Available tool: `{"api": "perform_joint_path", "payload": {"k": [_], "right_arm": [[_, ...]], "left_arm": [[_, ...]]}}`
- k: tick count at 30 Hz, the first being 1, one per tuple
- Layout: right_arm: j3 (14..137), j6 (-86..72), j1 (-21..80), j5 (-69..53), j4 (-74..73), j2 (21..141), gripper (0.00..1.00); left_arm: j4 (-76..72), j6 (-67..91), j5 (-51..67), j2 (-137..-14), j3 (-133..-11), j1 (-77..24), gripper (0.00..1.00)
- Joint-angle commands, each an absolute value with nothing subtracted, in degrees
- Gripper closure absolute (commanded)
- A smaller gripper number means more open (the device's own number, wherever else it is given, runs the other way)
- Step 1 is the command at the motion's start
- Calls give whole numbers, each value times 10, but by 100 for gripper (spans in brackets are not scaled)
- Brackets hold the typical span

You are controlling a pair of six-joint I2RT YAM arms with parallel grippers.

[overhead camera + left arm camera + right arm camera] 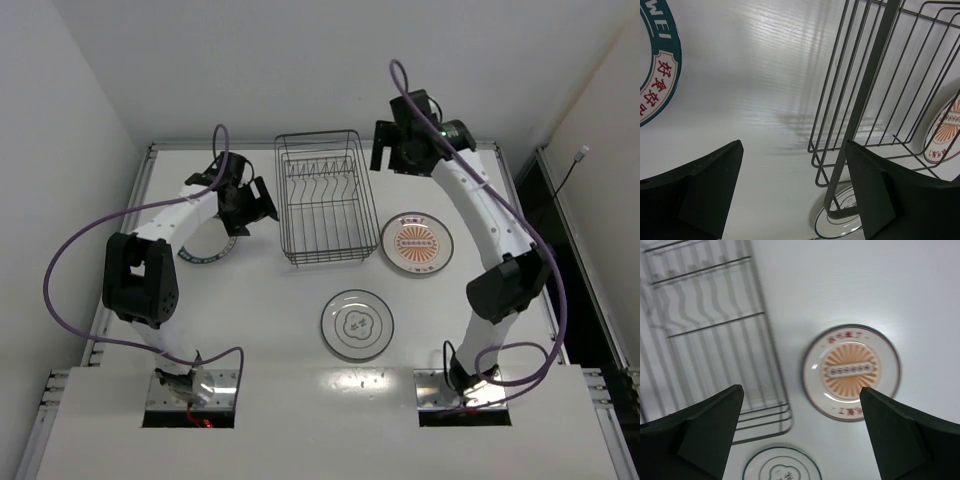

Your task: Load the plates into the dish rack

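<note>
My right gripper next tilts down and back onto the plate's rim farthest from the rack (450, 254), since the rack (279, 190) crowds one side of the orange-centred plate.
The dish rack (279, 190), a dark wire basket with upright prongs, stands empty at the table's back centre. A plate with an orange centre (417, 243) lies flat to its right. In front of the rack lies a plate with a thin dark rim and flower mark (357, 324). A teal-banded plate (205, 250) lies left of the rack, partly hidden under my left arm. My left gripper (258, 208) hovers open between that plate and the rack's left side, holding nothing. My right gripper (385, 155) hangs open and empty off the rack's right side, high above the orange plate (851, 371).
The white table (250, 300) is boxed in by white walls on the left, back and right. Purple cables loop off both arms. In the left wrist view the rack's wires (865, 100) stand close to the right finger.
</note>
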State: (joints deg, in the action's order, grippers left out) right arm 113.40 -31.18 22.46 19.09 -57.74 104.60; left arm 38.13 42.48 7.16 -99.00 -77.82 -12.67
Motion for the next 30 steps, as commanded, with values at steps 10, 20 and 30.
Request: {"api": "perform_joint_path", "payload": {"k": [10,20,30], "right_arm": [[720,-367,-11,39,-398,897,0],[484,-432,-135,-199,-153,924,0],[520,-472,-149,-273,-79,1073,35]], "left_arm": [[386,414,65,-992,-791,-130,19],[386,409,65,-998,-785,-130,19],[386,409,65,-1013,-785,-120,19]]}}
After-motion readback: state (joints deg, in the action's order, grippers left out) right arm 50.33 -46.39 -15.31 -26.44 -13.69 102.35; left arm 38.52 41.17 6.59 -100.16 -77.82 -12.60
